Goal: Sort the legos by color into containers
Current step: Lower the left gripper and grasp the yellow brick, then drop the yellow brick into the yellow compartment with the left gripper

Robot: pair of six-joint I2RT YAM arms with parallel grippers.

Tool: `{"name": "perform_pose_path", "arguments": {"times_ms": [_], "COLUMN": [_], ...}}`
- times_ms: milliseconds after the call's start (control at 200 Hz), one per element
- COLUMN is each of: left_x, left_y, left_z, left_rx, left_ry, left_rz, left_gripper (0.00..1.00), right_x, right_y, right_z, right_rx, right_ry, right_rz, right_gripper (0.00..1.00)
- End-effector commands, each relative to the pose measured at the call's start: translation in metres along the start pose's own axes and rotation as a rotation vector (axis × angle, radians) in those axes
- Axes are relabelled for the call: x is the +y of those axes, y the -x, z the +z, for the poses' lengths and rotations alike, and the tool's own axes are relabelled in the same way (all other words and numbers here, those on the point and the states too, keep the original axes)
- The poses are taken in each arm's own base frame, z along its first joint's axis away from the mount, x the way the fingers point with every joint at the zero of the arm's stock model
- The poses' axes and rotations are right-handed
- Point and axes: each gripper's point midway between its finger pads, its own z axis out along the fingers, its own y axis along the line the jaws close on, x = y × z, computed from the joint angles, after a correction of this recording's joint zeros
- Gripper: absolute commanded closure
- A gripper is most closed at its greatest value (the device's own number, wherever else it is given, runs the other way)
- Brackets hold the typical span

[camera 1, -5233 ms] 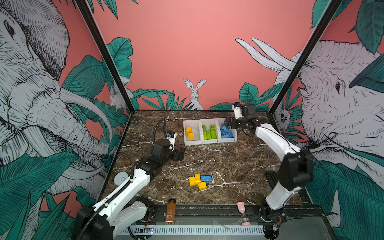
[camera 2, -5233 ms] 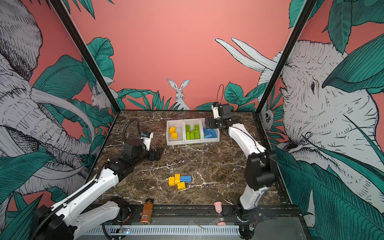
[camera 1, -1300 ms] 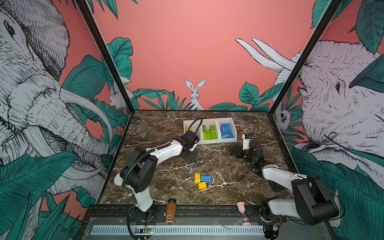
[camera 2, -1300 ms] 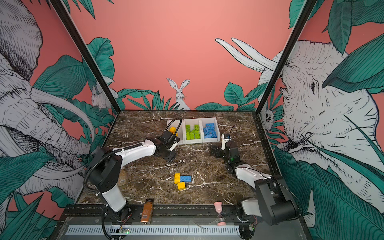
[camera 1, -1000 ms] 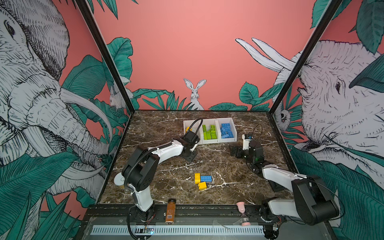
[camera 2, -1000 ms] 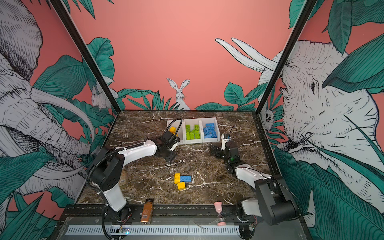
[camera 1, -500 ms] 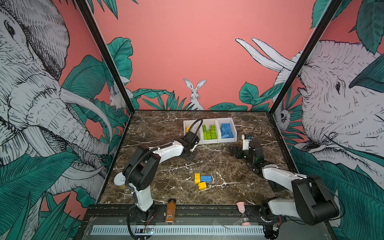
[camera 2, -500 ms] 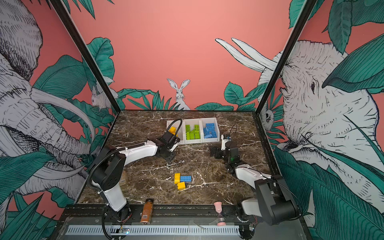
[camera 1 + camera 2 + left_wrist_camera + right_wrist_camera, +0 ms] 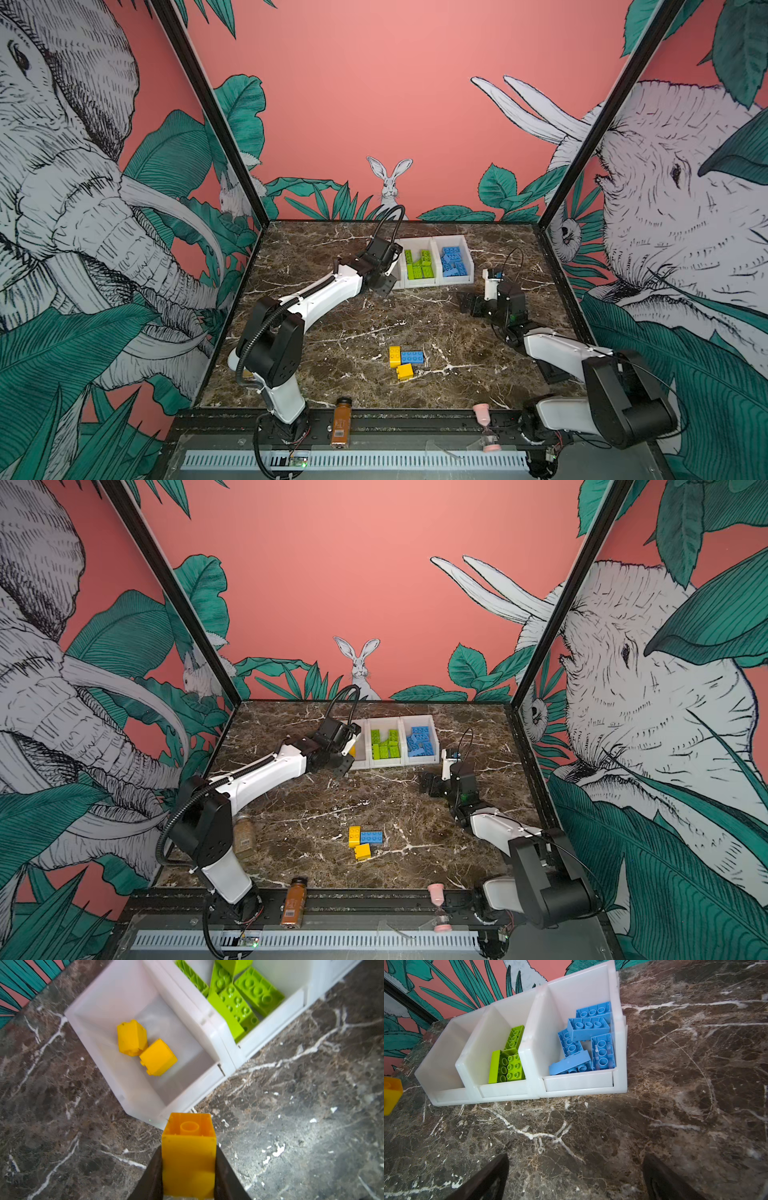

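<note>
The robot should next carry the matching lego in its left gripper outward over the near rim of the bin that holds only yellow legos, and release it inside that bin.
My left gripper [image 9: 188, 1147] is shut on a yellow lego [image 9: 188, 1153], low over the table just in front of the leftmost container [image 9: 108, 995]. Two yellow legos [image 9: 132, 1038] lie inside that bin. The middle container [image 9: 419, 282] holds lime green legos [image 9: 419, 266], and the right one [image 9: 457, 279] holds blue legos [image 9: 585, 1039]. Three loose legos sit together near the table's front: a yellow one [image 9: 395, 356], a blue one [image 9: 412, 357] and another yellow one [image 9: 405, 371]. My right gripper [image 9: 575, 1159] is open and empty, low over the table right of the bins.
A spice jar [image 9: 243, 837] stands behind the left arm's base. A brown bottle [image 9: 341, 422] and a pink hourglass [image 9: 484, 424] sit on the front rail. Patterned walls close in the table on three sides.
Since five seconds ago one yellow lego left the front cluster; my left gripper now holds it by the bins. My right arm pulled back from the blue bin. In the last second, only my left arm moved much.
</note>
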Motion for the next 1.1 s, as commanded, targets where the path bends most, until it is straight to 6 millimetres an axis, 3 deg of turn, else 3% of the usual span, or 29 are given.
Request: {"name": "perform_pose_path", "arguments": {"times_ms": [0, 130, 220, 560, 595, 635, 680, 780, 905, 985, 1095], "left_x": [0.022, 0.034, 0.032, 0.022, 0.022, 0.024, 0.027, 0.031, 0.024, 0.003, -0.043], "left_y": [0.020, 0.039, 0.049, 0.061, 0.062, 0.063, 0.065, 0.072, 0.070, 0.049, -0.002], "left_z": [0.014, 0.034, 0.043, 0.061, 0.062, 0.062, 0.060, 0.045, 0.009, -0.015, -0.039], "left_rx": [-0.020, -0.052, -0.063, -0.089, -0.085, -0.080, -0.075, -0.097, -0.103, -0.048, 0.058], "left_ry": [0.009, -0.055, -0.076, -0.140, -0.139, -0.129, -0.116, -0.102, -0.137, -0.183, -0.227], "left_rz": [-0.020, -0.075, -0.046, -0.023, -0.018, -0.013, -0.012, -0.015, -0.027, -0.015, 0.073], "left_gripper": [0.75, 0.75, 0.74, 0.66, 0.61, 0.41, 0.36, 0.28, 0.26, 0.25, 0.25], "right_x": [0.007, 0.007, 0.006, 0.007, 0.007, 0.006, 0.007, 0.006, 0.006, 0.006, 0.006], "right_y": [0.013, 0.016, 0.016, 0.015, 0.015, 0.014, 0.015, 0.015, 0.015, 0.017, 0.017], "right_z": [0.000, -0.003, -0.004, -0.002, -0.002, -0.002, -0.002, -0.002, -0.003, -0.005, -0.005], "right_rx": [-0.025, -0.040, -0.039, -0.034, -0.033, -0.031, -0.028, -0.023, -0.027, -0.033, -0.035], "right_ry": [0.022, 0.017, 0.012, 0.019, 0.018, 0.016, 0.016, 0.013, 0.009, 0.007, 0.010], "right_rz": [-0.010, -0.014, -0.018, -0.012, -0.013, -0.014, -0.017, -0.021, -0.024, -0.027, -0.021], "right_gripper": [0.02, 0.02, 0.02, 0.02, 0.02, 0.02, 0.02, 0.02, 0.02, 0.02, 0.02]}}
